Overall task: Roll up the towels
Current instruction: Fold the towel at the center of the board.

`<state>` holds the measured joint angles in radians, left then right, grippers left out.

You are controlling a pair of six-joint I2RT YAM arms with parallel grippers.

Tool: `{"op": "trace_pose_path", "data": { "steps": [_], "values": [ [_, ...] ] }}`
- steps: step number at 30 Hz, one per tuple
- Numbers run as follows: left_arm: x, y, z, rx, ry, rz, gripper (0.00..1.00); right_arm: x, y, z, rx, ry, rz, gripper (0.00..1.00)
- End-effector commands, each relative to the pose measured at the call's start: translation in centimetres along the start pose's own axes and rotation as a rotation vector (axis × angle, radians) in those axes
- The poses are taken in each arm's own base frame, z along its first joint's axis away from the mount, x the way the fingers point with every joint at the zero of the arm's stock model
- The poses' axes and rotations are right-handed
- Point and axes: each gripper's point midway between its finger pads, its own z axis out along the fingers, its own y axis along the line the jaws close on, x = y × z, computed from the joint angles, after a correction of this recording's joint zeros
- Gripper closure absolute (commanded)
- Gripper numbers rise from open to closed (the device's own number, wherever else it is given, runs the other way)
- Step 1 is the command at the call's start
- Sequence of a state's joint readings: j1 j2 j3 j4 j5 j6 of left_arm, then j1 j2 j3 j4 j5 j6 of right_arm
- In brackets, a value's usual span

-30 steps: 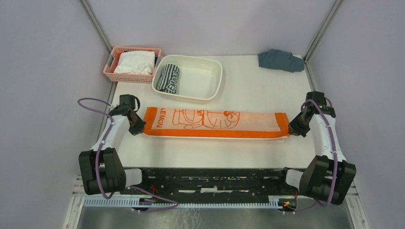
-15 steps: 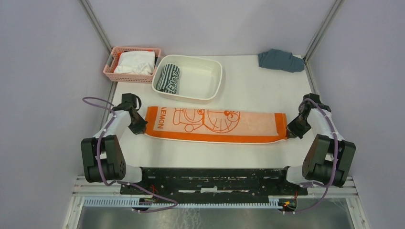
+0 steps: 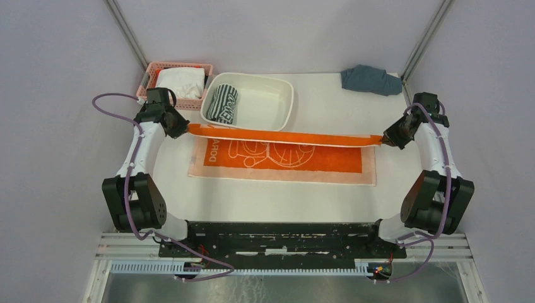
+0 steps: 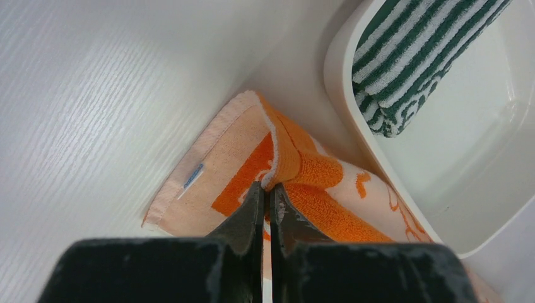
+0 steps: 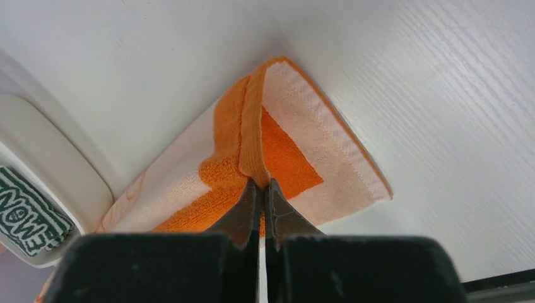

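Note:
The towel's near half lies flat at the towel's near corner [image 3: 373, 183] [image 5: 385, 193]. I will bring my right gripper back and down over that corner with the towel's lifted edge and let the edge go.
The orange towel [image 3: 281, 154] with a peach centre lies across the table's middle, its far long edge lifted and stretched taut between my grippers. My left gripper [image 3: 182, 129] is shut on its left corner [image 4: 277, 170]. My right gripper [image 3: 386, 139] is shut on its right corner [image 5: 255, 161]. The near half lies flat on the table, its drawing facing up. The green-and-white striped towel [image 3: 223, 103] lies rolled in the white tub [image 3: 277, 118], and shows in the left wrist view [image 4: 416, 57].
A pink basket [image 3: 146, 88] holding a white cloth [image 3: 179, 82] stands at the back left beside the tub. A blue-grey cloth [image 3: 370, 79] lies at the back right corner. Grey walls close both sides.
Both grippers have moved away from me and up with the towel's edge. The folded towel has opened out, so its near half now lies flat with the drawing showing.

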<state>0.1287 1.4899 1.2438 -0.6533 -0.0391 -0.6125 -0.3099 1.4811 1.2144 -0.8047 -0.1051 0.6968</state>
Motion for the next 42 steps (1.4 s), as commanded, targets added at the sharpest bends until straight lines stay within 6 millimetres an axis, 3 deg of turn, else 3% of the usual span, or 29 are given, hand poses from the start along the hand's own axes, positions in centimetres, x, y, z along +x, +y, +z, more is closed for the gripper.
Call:
{"op": "trace_pose_path", "data": {
  "steps": [1,4,8,16,21,27,34,39,42],
  "values": [
    [-2.2,-1.3,0.3,0.047,-0.069,-0.033,0.97,-2.6,1.6,-0.3,-0.059,-0.073,0.0,1.0],
    [-2.3,-1.6,0.4,0.051,-0.05,-0.018,0.97,-2.9,2.5,-0.1,-0.094,-0.069,-0.021,1.0],
    [-0.7,-0.6,0.3,0.03,-0.018,-0.025,0.97,-1.8,1.6,0.3,-0.055,-0.005,-0.042,1.0],
    [4.1,4.4,1.0,-0.108,0.061,0.007,0.97,2.0,-5.0,0.4,0.161,0.042,-0.058,0.98],
    [7.2,7.0,1.5,-0.155,0.101,0.027,0.97,4.4,-7.7,0.7,0.226,0.067,-0.062,0.97],
    [10.4,9.2,3.3,-0.213,0.191,0.059,0.97,6.7,-10.2,2.8,0.304,0.13,-0.054,0.96],
    [11.7,10.5,4.6,-0.261,0.234,0.078,0.97,7.7,-11.6,4.9,0.346,0.171,-0.067,0.96],
    [11.4,10.7,4.0,-0.276,0.226,0.082,0.97,7.9,-11.6,4.7,0.349,0.189,-0.073,0.91],
    [10.8,10.8,3.5,-0.291,0.207,0.086,0.92,7.4,-12.0,4.2,0.374,0.173,-0.085,0.84]
  ]
}}
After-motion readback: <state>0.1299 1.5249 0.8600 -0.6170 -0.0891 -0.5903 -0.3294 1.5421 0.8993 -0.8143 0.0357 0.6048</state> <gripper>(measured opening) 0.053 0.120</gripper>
